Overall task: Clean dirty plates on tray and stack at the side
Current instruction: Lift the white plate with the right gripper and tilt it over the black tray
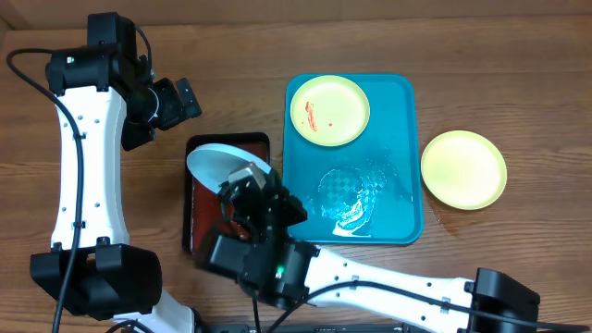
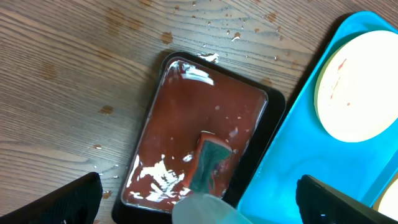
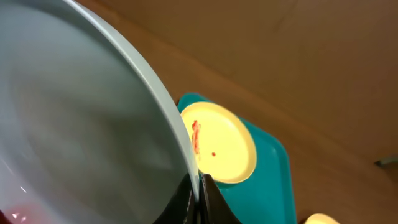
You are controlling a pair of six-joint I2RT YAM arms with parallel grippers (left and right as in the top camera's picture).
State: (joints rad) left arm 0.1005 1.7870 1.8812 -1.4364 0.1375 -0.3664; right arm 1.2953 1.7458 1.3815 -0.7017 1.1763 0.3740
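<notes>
The clean yellow-green plate is right of my right gripper in the overhead view; I'll cross the tray, lower the blue plate (image 1: 220, 165) onto it and let go.
My right gripper (image 1: 248, 178) is shut on the rim of the light blue plate (image 1: 220, 165) and holds it tilted over the small black tray (image 1: 196, 148); the pinch shows in the right wrist view (image 3: 199, 196), where the blue plate (image 3: 74, 130) fills the left. A yellow-green plate with red smears (image 1: 329, 109) lies at the back of the turquoise tray (image 1: 393, 111). A second yellow-green plate (image 1: 463, 168) lies on the table right of the tray. My left gripper (image 1: 176, 100) is open and empty, above the table left of the tray, with its fingers apart in its wrist view (image 2: 199, 199).
The black tray (image 2: 273, 109) has a wet reddish-brown inside and holds a green sponge (image 2: 208, 165). Water pools on the turquoise tray's front half (image 1: 351, 199). Small crumbs and drops dot the wood behind the black tray (image 2: 236, 31).
</notes>
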